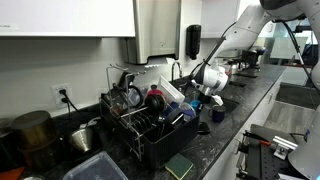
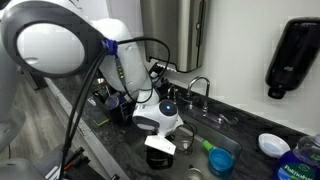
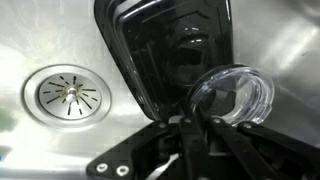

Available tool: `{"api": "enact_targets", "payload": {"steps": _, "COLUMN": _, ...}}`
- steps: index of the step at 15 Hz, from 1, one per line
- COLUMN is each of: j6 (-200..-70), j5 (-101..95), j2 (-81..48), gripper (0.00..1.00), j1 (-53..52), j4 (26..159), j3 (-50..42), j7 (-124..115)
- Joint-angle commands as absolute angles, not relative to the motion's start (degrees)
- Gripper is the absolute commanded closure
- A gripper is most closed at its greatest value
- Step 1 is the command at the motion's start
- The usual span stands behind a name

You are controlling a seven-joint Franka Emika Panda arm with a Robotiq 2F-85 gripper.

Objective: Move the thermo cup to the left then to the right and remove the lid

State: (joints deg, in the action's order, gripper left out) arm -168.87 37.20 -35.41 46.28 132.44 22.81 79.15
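Observation:
My gripper is about to move the lid slightly to the left in the wrist view, because the lid hangs over the edge of the dark glossy container.
My gripper is shut on the rim of a clear round lid and holds it over the steel sink. In both exterior views the gripper hangs low over the sink. A small blue cup stands in the steel sink, apart from the gripper. It also shows in an exterior view, open at the top. A dark glossy container lies in the sink under the lid.
The sink drain is to the left in the wrist view. A black dish rack full of dishes stands next to the sink. The faucet rises behind it. A metal pot and a soap dispenser are nearby.

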Motion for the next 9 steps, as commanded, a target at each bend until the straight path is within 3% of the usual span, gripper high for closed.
{"api": "enact_targets", "payload": {"steps": 1, "j6": -170.5, "j5": 33.75, "j2": -37.75, "gripper": 0.98, "j1": 45.53, "j4": 131.07, "j3": 22.27, "j7": 76.94}}
{"api": "enact_targets", "payload": {"steps": 9, "j6": -171.59, "j5": 20.19, "j2": -40.8, "gripper": 0.98, "j1": 46.0, "j4": 129.87, "j3": 20.46, "j7": 66.91}}
